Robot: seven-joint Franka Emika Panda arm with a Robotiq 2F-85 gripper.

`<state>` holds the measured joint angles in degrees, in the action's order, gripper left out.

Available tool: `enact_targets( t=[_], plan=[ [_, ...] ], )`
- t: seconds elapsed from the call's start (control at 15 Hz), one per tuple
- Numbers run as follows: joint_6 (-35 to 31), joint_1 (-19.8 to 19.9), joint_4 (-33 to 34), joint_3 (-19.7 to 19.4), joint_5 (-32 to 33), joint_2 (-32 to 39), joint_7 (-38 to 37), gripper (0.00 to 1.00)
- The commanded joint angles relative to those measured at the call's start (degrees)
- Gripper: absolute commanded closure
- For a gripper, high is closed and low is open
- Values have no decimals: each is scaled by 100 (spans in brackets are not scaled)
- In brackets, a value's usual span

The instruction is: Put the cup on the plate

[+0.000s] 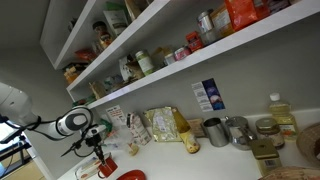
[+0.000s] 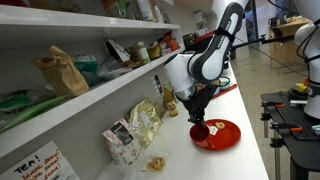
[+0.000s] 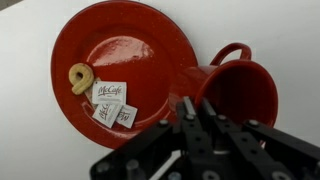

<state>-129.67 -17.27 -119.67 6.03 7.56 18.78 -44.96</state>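
Note:
The cup hangs partly past the plate's edge, so my gripper shifts toward the plate's middle next, then goes down to release the cup [image 1: 107,166].
The red-orange cup [image 3: 245,90] with a handle hangs at the right edge of the glossy red plate [image 3: 120,50] in the wrist view. My gripper [image 3: 200,110] is shut on the cup's near wall, fingers close together over the rim. In both exterior views the gripper [image 1: 97,150] [image 2: 200,112] points down with the cup [image 1: 107,166] [image 2: 199,130] under it, at the edge of the plate [image 1: 131,176] [image 2: 222,136]. Whether the cup touches the plate I cannot tell.
On the plate lie white McCafe packets [image 3: 110,103] and a small beige ring-shaped snack [image 3: 79,76]. Snack bags [image 2: 140,125] lean on the wall. Grey metal canisters [image 1: 215,131] and a bottle [image 1: 280,112] stand further along the counter. Shelves [image 1: 150,75] with jars hang overhead.

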Motion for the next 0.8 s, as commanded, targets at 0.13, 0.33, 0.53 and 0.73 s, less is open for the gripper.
enact_targets(
  t=[0.13,0.33,0.53,0.73],
  plan=[
    [3,189,-359,-39,-84,-161,204,98],
    [-13,299,-548,-83,-86,-164,218,98],
    [-26,386,-647,-128,-94,-126,247,98],
    [-30,431,-720,-143,-127,-99,305,98]
  ],
)
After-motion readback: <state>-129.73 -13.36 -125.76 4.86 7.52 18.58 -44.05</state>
